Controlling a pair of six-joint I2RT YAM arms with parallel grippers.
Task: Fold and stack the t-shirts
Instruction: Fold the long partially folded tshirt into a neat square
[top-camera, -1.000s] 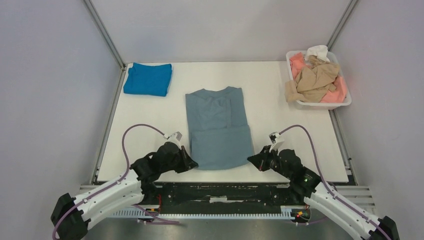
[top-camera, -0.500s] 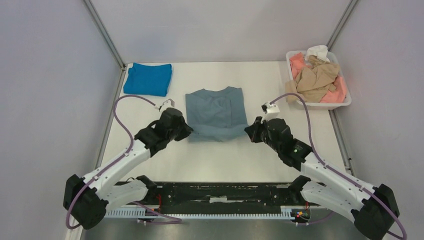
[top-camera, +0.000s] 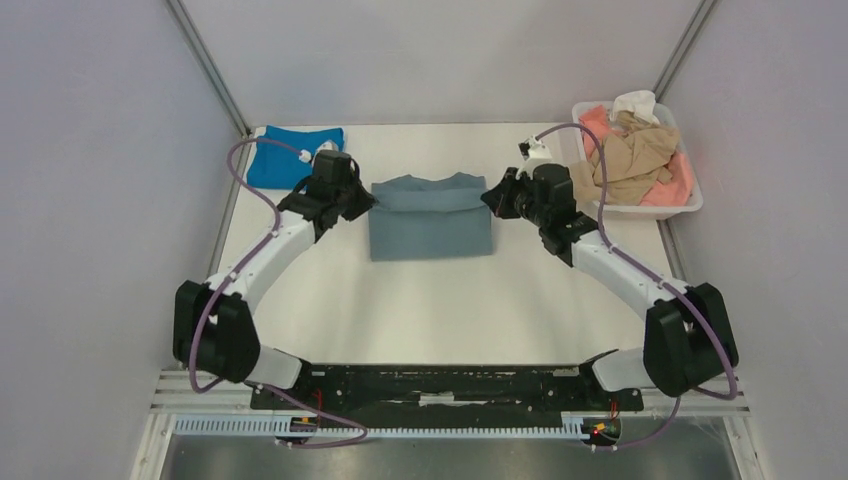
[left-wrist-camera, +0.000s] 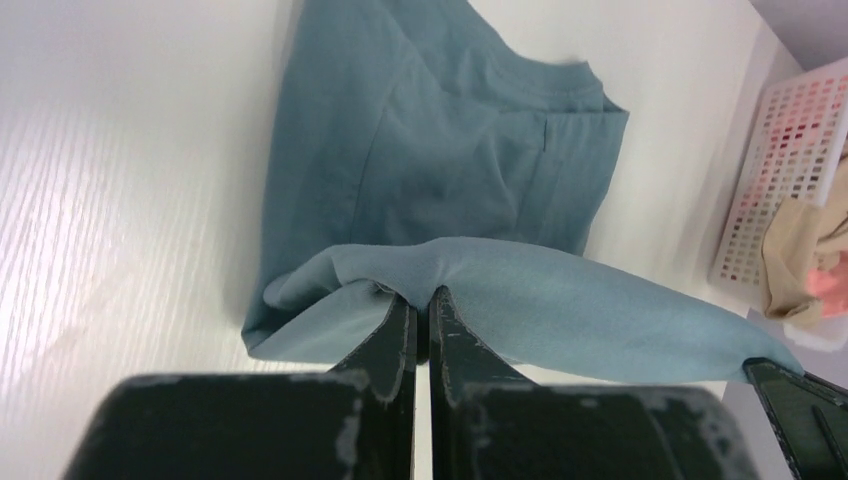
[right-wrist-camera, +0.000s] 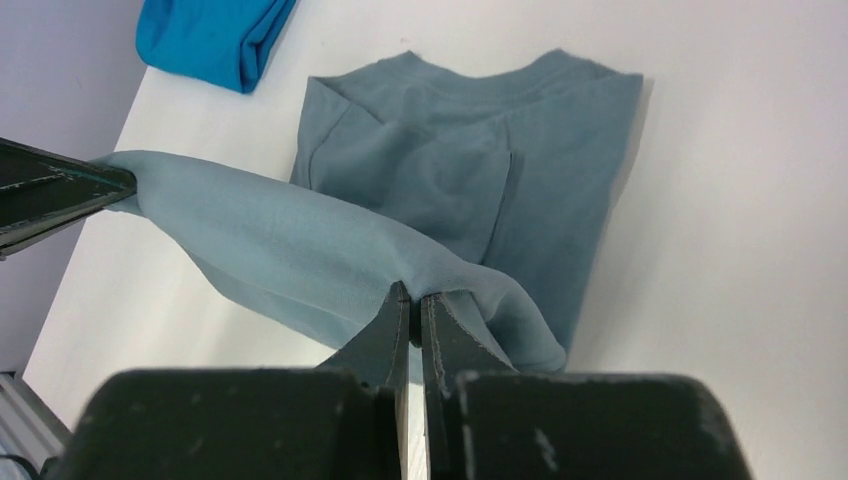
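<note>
The t-shirt's hem corner goes outward and down with my left gripper next, for release over the t-shirt's collar end (top-camera: 387, 184) (left-wrist-camera: 435, 20), since that collar end lies outward of and below the gripper.
The dusty grey-blue t-shirt (top-camera: 430, 220) lies mid-table, its lower half lifted and carried over its upper half. My left gripper (top-camera: 368, 203) is shut on the left corner of its hem (left-wrist-camera: 400, 285). My right gripper (top-camera: 490, 201) is shut on the right corner (right-wrist-camera: 440, 280). The hem hangs stretched between them above the collar end (right-wrist-camera: 470, 80). A folded bright blue t-shirt (top-camera: 290, 157) lies at the far left, also in the right wrist view (right-wrist-camera: 215, 35). Tan (top-camera: 630, 160), salmon-pink (top-camera: 597, 125) and white (top-camera: 635, 102) shirts are heaped in the tub.
The white plastic tub (top-camera: 645, 208) stands at the far right corner, its lattice side in the left wrist view (left-wrist-camera: 790, 150). Grey walls and metal posts bound the table at the back and sides.
Both grippers have carried the shirt's hem from the near edge towards the far collar end, folding the grey-blue shirt in half. Both arms are stretched out far.
</note>
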